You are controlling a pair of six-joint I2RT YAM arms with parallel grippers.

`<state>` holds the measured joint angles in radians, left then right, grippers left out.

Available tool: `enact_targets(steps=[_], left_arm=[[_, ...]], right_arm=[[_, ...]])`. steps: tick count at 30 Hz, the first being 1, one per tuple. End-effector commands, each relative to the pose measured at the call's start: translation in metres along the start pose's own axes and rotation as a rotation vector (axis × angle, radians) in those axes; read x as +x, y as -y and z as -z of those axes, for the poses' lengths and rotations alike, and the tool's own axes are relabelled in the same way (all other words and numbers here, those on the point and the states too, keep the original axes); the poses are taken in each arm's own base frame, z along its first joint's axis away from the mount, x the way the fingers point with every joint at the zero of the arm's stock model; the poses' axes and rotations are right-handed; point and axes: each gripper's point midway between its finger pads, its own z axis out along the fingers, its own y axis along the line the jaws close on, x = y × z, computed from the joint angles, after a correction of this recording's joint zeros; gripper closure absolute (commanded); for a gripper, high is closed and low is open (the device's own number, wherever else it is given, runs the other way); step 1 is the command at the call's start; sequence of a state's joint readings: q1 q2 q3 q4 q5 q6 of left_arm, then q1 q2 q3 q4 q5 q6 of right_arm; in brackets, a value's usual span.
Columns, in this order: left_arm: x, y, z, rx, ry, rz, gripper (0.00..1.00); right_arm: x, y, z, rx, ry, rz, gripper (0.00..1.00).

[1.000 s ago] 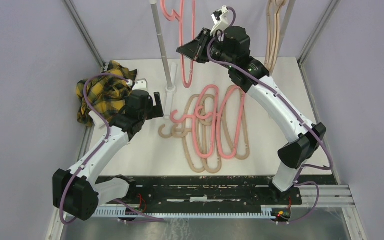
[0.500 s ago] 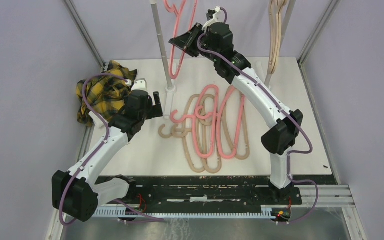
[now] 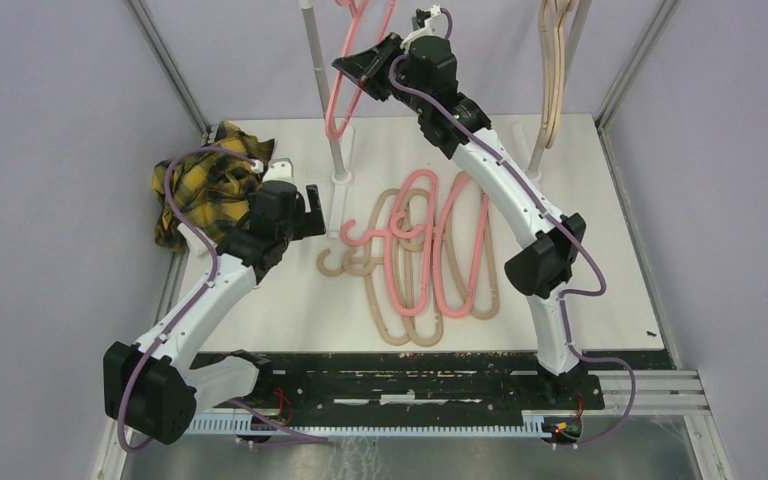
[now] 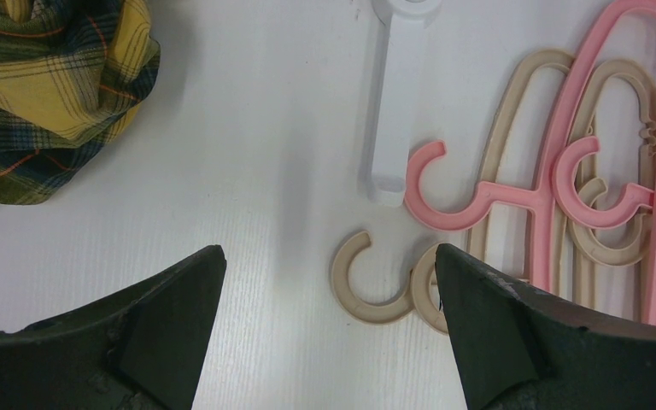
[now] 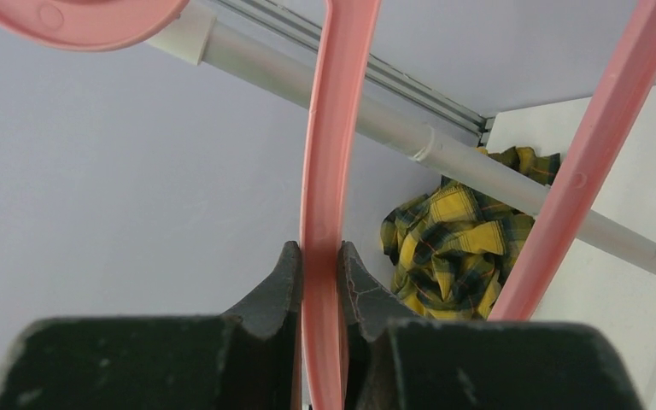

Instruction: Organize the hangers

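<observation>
My right gripper is holding the salmon pink hanger (image 3: 345,100), and its hook curves by the white pole. My gripper will next move down a little beside the white pole's upper end (image 3: 307,6) and let go of the hanger there.
My right gripper (image 3: 352,68) is raised high at the back and shut on a salmon pink hanger (image 3: 345,100); its bar runs between my fingertips (image 5: 320,256), and its hook curves by the white rail (image 5: 325,90). A pile of pink and beige hangers (image 3: 425,255) lies flat mid-table, their hooks showing in the left wrist view (image 4: 444,192). Beige hangers (image 3: 552,70) hang at the back right. My left gripper (image 3: 312,208) is open and empty, hovering left of the pile, with a beige hook (image 4: 367,282) between the fingers below.
A yellow-black plaid cloth (image 3: 205,185) is bunched at the table's back left, also in the left wrist view (image 4: 51,85). A white rack pole (image 3: 322,90) stands on a base (image 3: 341,180) behind the pile. Frame posts flank the table.
My right gripper has moved to the back and left with the pink hanger, swinging it toward the rack pole. The left arm and the pile have not moved.
</observation>
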<state>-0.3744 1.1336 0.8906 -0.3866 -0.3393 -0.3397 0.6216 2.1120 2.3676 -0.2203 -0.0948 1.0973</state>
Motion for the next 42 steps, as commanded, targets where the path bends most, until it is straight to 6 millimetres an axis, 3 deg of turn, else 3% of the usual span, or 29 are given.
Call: enact_targets(steps=[1, 10, 13, 16, 17, 21, 23, 25, 27, 30, 35, 37, 40, 42], left_arm=[[-0.024, -0.004, 0.01, -0.005, 0.074, -0.036, 0.01], [-0.023, -0.004, 0.007, -0.01, 0.068, -0.042, 0.01], [-0.023, -0.004, 0.006, -0.009, 0.066, -0.042, 0.01], [-0.022, -0.003, 0.005, -0.009, 0.064, -0.043, 0.01], [-0.022, -0.004, 0.006, -0.011, 0.064, -0.043, 0.01], [-0.021, -0.005, 0.005, -0.016, 0.062, -0.043, 0.01], [-0.02, -0.005, 0.004, -0.018, 0.06, -0.045, 0.01], [-0.018, -0.006, 0.004, -0.025, 0.055, -0.045, 0.01], [-0.018, -0.006, 0.004, -0.023, 0.055, -0.043, 0.01], [-0.019, -0.005, 0.004, -0.022, 0.056, -0.042, 0.01], [-0.022, -0.003, 0.003, -0.015, 0.057, -0.038, 0.01], [-0.02, -0.003, 0.001, -0.013, 0.05, -0.04, 0.01], [-0.017, -0.002, 0.0, -0.01, 0.041, -0.038, 0.01], [-0.016, -0.001, -0.002, -0.008, 0.034, -0.036, 0.01]], right_arm=[[-0.01, -0.016, -0.007, -0.04, 0.034, -0.033, 0.9], [0.011, 0.006, -0.011, 0.005, -0.033, -0.034, 0.84], [0.01, 0.002, -0.002, -0.004, -0.04, 0.011, 0.68], [-0.001, -0.006, 0.015, -0.009, -0.004, 0.094, 0.33], [-0.004, -0.01, 0.022, -0.011, 0.01, 0.125, 0.26], [-0.02, -0.021, 0.05, -0.005, 0.064, 0.216, 0.12], [-0.024, -0.022, 0.062, 0.004, 0.073, 0.261, 0.09], [-0.019, -0.008, 0.087, 0.073, 0.033, 0.369, 0.08], [-0.007, 0.018, 0.102, 0.164, -0.042, 0.443, 0.09], [0.023, 0.079, 0.136, 0.332, -0.17, 0.546, 0.12], [0.087, 0.205, 0.219, 0.635, -0.408, 0.661, 0.18], [0.119, 0.243, 0.251, 0.701, -0.521, 0.658, 0.23], [0.159, 0.28, 0.288, 0.764, -0.648, 0.654, 0.27], [0.172, 0.288, 0.296, 0.772, -0.673, 0.645, 0.27]])
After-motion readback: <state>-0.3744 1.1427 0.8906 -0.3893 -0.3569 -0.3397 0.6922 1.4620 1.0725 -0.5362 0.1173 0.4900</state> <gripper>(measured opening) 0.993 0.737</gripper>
